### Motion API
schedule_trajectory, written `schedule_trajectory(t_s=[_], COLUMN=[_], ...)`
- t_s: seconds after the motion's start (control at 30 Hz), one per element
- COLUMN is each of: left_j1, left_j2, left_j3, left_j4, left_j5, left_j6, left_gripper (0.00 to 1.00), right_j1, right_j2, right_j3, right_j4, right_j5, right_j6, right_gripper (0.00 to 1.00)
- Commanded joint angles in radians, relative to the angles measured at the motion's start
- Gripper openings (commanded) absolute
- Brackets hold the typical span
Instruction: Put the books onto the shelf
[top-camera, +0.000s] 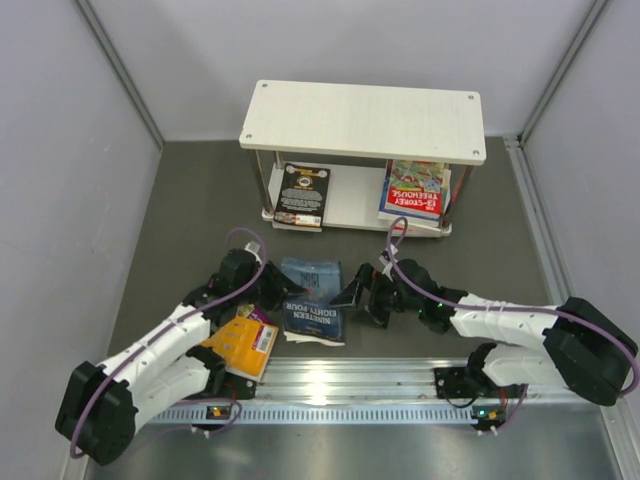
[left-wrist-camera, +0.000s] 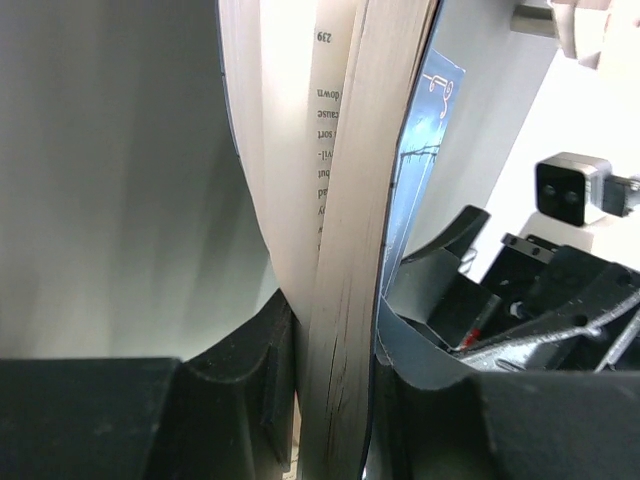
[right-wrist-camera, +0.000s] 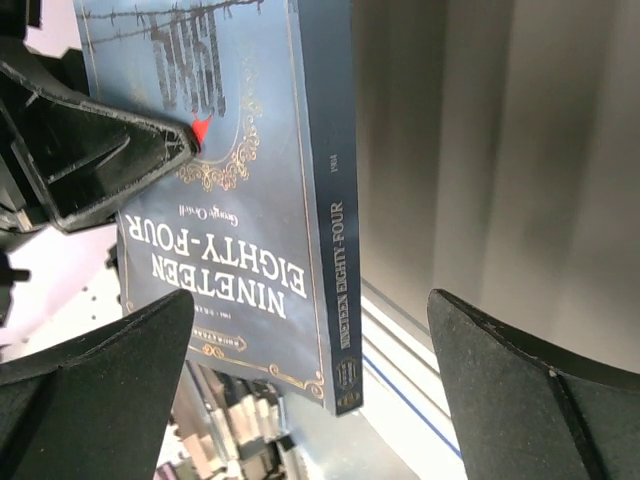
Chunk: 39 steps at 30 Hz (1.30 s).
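The robot's left gripper is holding the book's page edge, so its right gripper needs to move in to the left in the top view and close on the book's spine (top-camera: 342, 306) (right-wrist-camera: 335, 250).
A dark blue book, "Nineteen Eighty-Four" (top-camera: 312, 305), is held up off the table between the two arms. My left gripper (top-camera: 272, 292) is shut on its page edge. In the left wrist view the page block (left-wrist-camera: 345, 300) sits between the jaws of that gripper (left-wrist-camera: 335, 345), and the pages fan apart above them. My right gripper (top-camera: 353, 295) is open beside the book's right edge. In the right wrist view the spine (right-wrist-camera: 335, 250) lies between the spread fingers of the right gripper (right-wrist-camera: 310, 305) without touching them. The shelf (top-camera: 365, 120) stands at the back.
On the shelf's lower board lie a black book (top-camera: 303, 193) at the left and a stack of cartoon-covered books (top-camera: 415, 190) at the right. An orange-yellow book (top-camera: 245, 345) lies under my left arm. A metal rail (top-camera: 380, 385) runs along the near edge. Grey walls close in both sides.
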Motion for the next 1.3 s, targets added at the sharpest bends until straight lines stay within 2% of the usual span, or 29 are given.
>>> schedule_trajectory(t_s=[0.0, 0.07, 0.37, 0.47, 0.5, 0.53, 0.57, 0.63, 0.67, 0.7, 0.73, 0.77, 0.8, 0.93, 1.27], left_j1=[0.003, 0.003, 0.003, 0.003, 0.003, 0.003, 0.003, 0.004, 0.004, 0.006, 0.006, 0.006, 0.006, 0.007, 0.009], left_j2=[-0.052, -0.062, -0.11, -0.118, -0.121, -0.124, -0.13, -0.133, -0.131, -0.128, -0.127, -0.124, -0.124, -0.185, -0.463], left_j3=[0.014, 0.006, -0.004, -0.003, -0.001, -0.001, 0.003, 0.024, 0.035, 0.052, 0.089, 0.112, 0.132, 0.224, 0.256], left_j4=[0.105, 0.118, 0.155, 0.139, 0.135, 0.133, 0.118, 0.096, 0.076, 0.026, -0.017, -0.06, -0.157, -0.351, -0.653], left_j5=[0.043, 0.035, -0.013, -0.023, -0.025, -0.025, -0.028, -0.033, -0.03, -0.031, -0.036, -0.052, -0.065, -0.137, -0.22], left_j6=[-0.064, -0.092, -0.15, -0.147, -0.143, -0.14, -0.127, -0.098, -0.081, -0.062, -0.017, 0.006, 0.03, 0.121, 0.08], left_gripper=[0.0, 0.0, 0.0, 0.0, 0.0, 0.0, 0.0, 0.0, 0.08, 0.38, 0.57, 0.89, 0.99, 0.99, 0.99], right_j1=[0.017, 0.023, 0.112, 0.128, 0.129, 0.132, 0.132, 0.132, 0.134, 0.134, 0.132, 0.131, 0.128, 0.096, -0.069], right_j2=[0.014, 0.023, 0.051, 0.048, 0.044, 0.038, 0.035, 0.025, 0.018, 0.014, 0.008, 0.009, 0.014, 0.067, 0.241], right_j3=[0.026, 0.031, 0.117, 0.141, 0.156, 0.166, 0.175, 0.204, 0.219, 0.265, 0.294, 0.357, 0.389, 0.547, 0.859], right_j4=[0.077, 0.104, 0.164, 0.167, 0.16, 0.151, 0.145, 0.102, 0.074, -0.014, -0.058, -0.102, -0.165, -0.271, -0.359], right_j5=[-0.011, -0.011, 0.03, 0.044, 0.047, 0.052, 0.052, 0.055, 0.07, 0.08, 0.09, 0.112, 0.118, 0.136, 0.126], right_j6=[0.063, 0.101, 0.192, 0.21, 0.208, 0.206, 0.2, 0.18, 0.165, 0.146, 0.101, 0.077, 0.057, -0.032, -0.099], right_gripper=[1.0, 0.97, 0.69, 0.51, 0.38, 0.32, 0.19, 0.06, 0.02, 0.0, 0.0, 0.0, 0.0, 0.0, 0.0])
